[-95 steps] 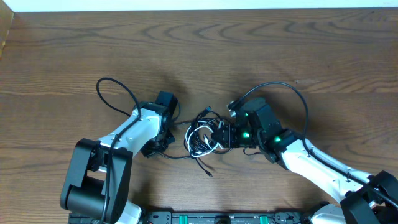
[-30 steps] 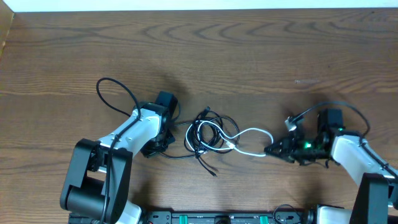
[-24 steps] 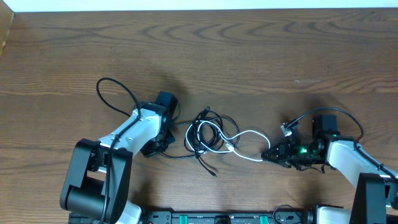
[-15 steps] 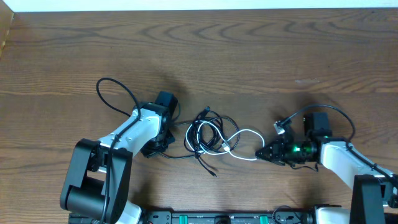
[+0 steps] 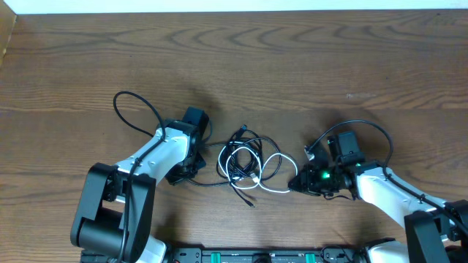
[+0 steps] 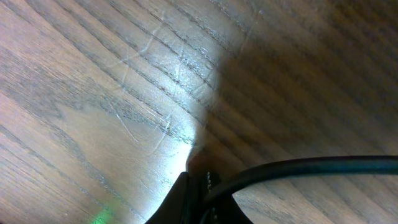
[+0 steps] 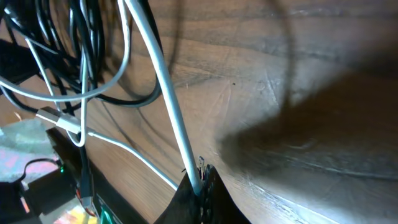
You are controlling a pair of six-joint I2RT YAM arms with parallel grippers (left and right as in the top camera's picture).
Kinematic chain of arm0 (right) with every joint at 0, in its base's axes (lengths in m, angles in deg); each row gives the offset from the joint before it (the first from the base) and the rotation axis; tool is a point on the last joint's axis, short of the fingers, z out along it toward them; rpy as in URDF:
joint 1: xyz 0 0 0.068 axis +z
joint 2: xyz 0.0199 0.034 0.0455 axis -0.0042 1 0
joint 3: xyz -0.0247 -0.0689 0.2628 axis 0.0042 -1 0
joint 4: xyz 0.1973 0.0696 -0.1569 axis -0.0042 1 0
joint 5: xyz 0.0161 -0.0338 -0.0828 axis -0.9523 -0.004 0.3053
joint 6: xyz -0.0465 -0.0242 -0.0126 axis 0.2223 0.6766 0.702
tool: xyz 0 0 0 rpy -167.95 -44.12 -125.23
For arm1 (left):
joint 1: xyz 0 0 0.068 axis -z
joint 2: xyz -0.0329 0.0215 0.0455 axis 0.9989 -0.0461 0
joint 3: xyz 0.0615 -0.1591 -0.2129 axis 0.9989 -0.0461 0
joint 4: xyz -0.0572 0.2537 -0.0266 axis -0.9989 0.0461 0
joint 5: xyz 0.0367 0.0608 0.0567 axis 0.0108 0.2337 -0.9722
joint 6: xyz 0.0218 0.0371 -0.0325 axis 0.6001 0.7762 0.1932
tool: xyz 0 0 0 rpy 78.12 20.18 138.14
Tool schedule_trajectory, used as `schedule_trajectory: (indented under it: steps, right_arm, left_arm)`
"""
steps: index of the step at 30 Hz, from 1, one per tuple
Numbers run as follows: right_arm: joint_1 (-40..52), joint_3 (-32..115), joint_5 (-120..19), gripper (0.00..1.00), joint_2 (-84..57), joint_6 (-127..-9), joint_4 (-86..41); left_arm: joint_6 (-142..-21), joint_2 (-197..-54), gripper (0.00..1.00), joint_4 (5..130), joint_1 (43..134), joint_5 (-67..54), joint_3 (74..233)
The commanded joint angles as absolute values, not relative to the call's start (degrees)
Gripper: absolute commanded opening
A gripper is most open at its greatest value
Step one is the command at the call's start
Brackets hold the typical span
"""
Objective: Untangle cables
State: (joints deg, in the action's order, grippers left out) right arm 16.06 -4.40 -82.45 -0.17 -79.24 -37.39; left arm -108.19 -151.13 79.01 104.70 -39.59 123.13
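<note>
My right gripper should next pull the white cable outward and to the right in the overhead view, away from the tangle, because the cable's plug is still lying against the tangle.
A tangle of thin black cables [image 5: 243, 157] lies at the table's middle, with a white cable [image 5: 276, 166] looped through it. My right gripper [image 5: 295, 183] is shut on the white cable just right of the tangle. In the right wrist view the white cable [image 7: 163, 87] runs into the closed fingertips [image 7: 200, 185], and the black loops [image 7: 81, 37] lie beyond. My left gripper [image 5: 181, 172] is left of the tangle, low on the wood. It is shut on a black cable [image 6: 298, 167] at its fingertips [image 6: 200, 186]. That cable's strand [image 5: 208, 184] runs along the table toward the tangle.
A thick black cord [image 5: 135, 109] arcs from the left arm, and another [image 5: 365, 131] arcs over the right arm. A loose black plug end [image 5: 247, 201] lies just below the tangle. The table's front edge holds a black rail with green parts [image 5: 256, 256].
My right gripper, after pulling the white cable out to the right, has moved back left toward the tangle, and the white loop has slackened and shortened. The left arm has not moved.
</note>
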Motion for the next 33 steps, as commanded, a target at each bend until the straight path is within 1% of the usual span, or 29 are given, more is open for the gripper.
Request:
schedule_trajectory:
  steps: [1, 5, 11, 18, 21, 25, 30, 32, 33]
  right_arm:
    - [18.0, -0.2, -80.3, 0.01, 0.0, -83.3, -36.8]
    - [21.1, 4.0, -75.1, 0.01, 0.0, -83.9, -32.9]
    - [27.1, 9.0, -60.2, 0.01, 0.0, -83.9, -21.5]
    - [26.3, 18.1, -43.6, 0.01, 0.0, -79.4, 1.5]
    - [25.6, 20.9, -36.6, 0.01, 0.0, -79.4, 7.4]
    - [24.5, 21.6, -29.8, 0.01, 0.1, -79.7, 9.0]
    - [23.1, 21.6, -25.9, 0.01, 0.1, -85.7, 7.9]
    - [23.1, 21.6, -26.0, 0.05, 0.1, -85.7, 6.3]
    - [23.1, 21.6, -26.1, 0.1, 0.1, -85.6, 5.4]
  left_arm:
    - [-108.8, -153.7, 0.08, 77.6, 104.1, -39.3, 120.6]
    - [-108.7, -153.7, 0.08, 77.6, 104.1, -39.3, 120.6]
    - [-108.7, -153.7, 0.08, 77.6, 104.1, -39.3, 120.6]
    - [-108.8, -153.7, 0.08, 77.6, 104.1, -39.3, 120.6]
    - [-108.8, -153.7, 0.08, 77.6, 104.1, -39.3, 120.6]
    - [-108.7, -153.7, 0.08, 77.7, 104.1, -39.3, 120.6]
    - [-108.7, -153.7, 0.08, 77.7, 104.1, -39.3, 120.6]
    - [-108.7, -153.7, 0.08, 77.6, 104.1, -39.3, 120.6]
    - [-108.8, -153.7, 0.08, 77.6, 104.1, -39.3, 120.6]
